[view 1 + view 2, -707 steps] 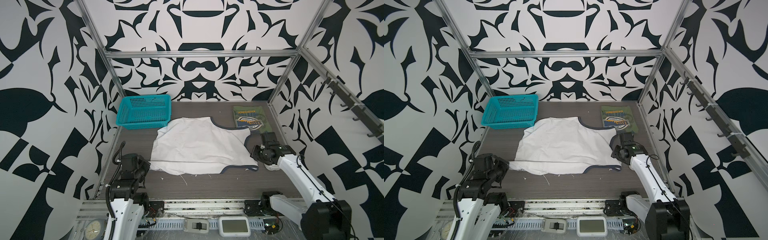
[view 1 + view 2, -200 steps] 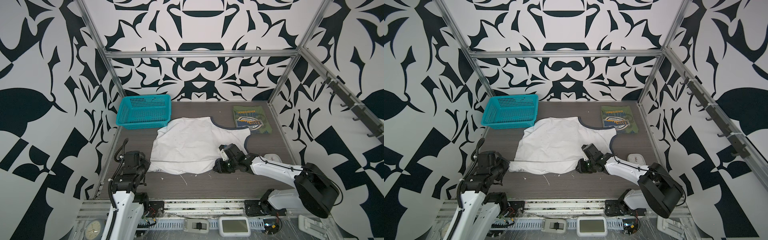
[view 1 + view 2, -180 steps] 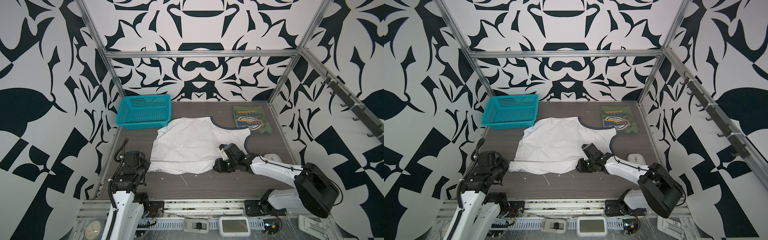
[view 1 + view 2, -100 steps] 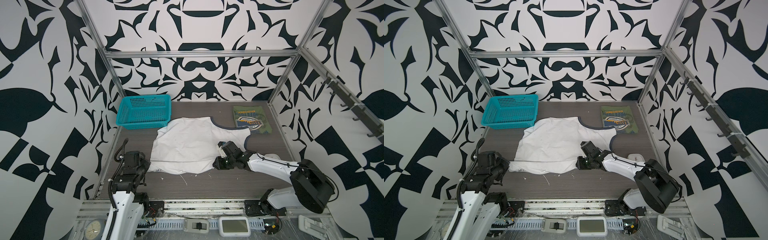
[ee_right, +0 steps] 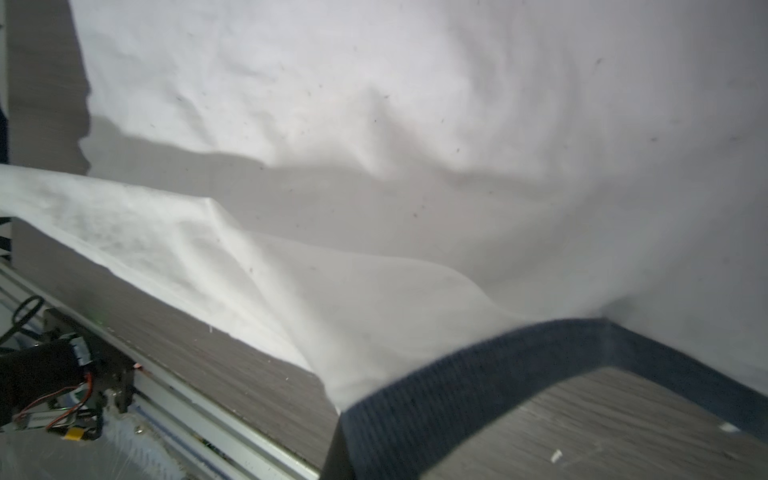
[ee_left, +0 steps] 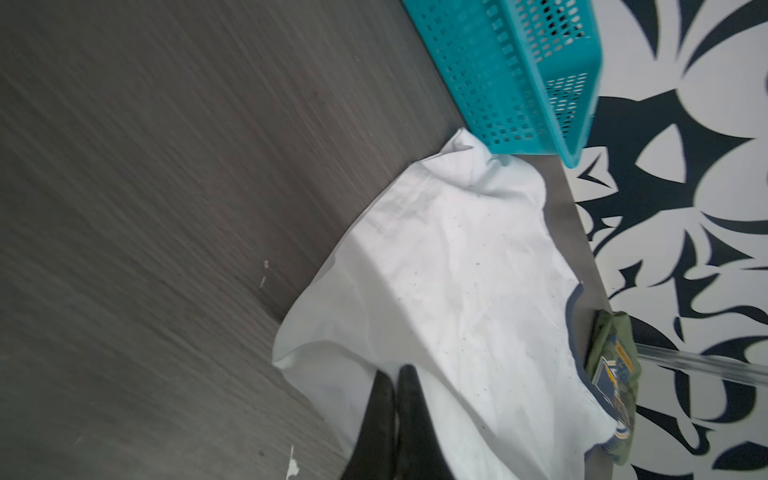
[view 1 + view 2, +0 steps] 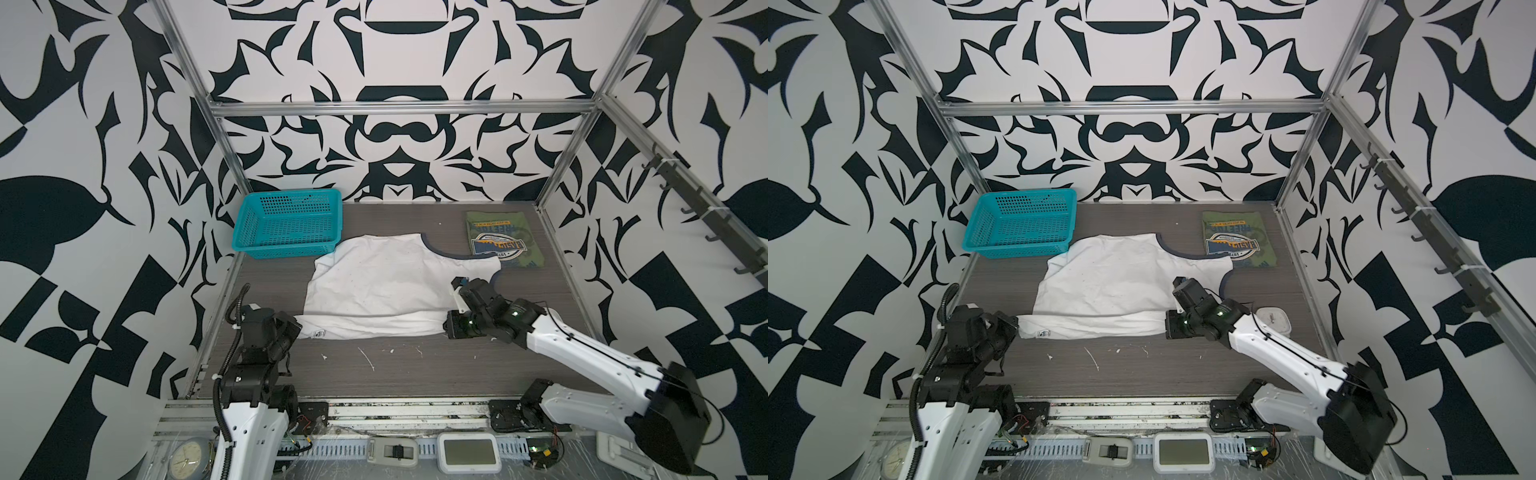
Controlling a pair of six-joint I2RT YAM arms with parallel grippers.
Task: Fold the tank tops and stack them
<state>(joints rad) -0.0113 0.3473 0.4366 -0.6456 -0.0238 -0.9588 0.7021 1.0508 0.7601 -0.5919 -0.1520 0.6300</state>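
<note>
The unfolded cloth's near edge hangs raised above the table, so I will pull my left gripper back and down onto the table's bare front and release the cloth's corner.
The white tank top (image 7: pixel 382 291) lies spread in the middle of the table in both top views, its near edge raised off the table in a long strip. My left gripper (image 7: pixel 294 328) is shut on the near left corner of that strip; the left wrist view shows its black fingers (image 6: pixel 409 399) pressed together in white cloth. My right gripper (image 7: pixel 448 329) is shut on the near right corner, where the navy trim (image 5: pixel 457 374) drapes over its jaws and hides most of them. The olive green tank top (image 7: pixel 500 243) lies folded at the back right, badge print up.
A teal mesh basket (image 7: pixel 286 224) stands at the back left, touching the white top's far corner. A small white device (image 7: pixel 1273 320) lies on the table by the right arm. Pale scraps (image 7: pixel 365 357) dot the front strip of table. Metal frame rails border the table.
My right gripper was already at the white top's near right corner a second ago and has shut on it since. The left gripper has stayed shut and moved a little, lifting the cloth.
</note>
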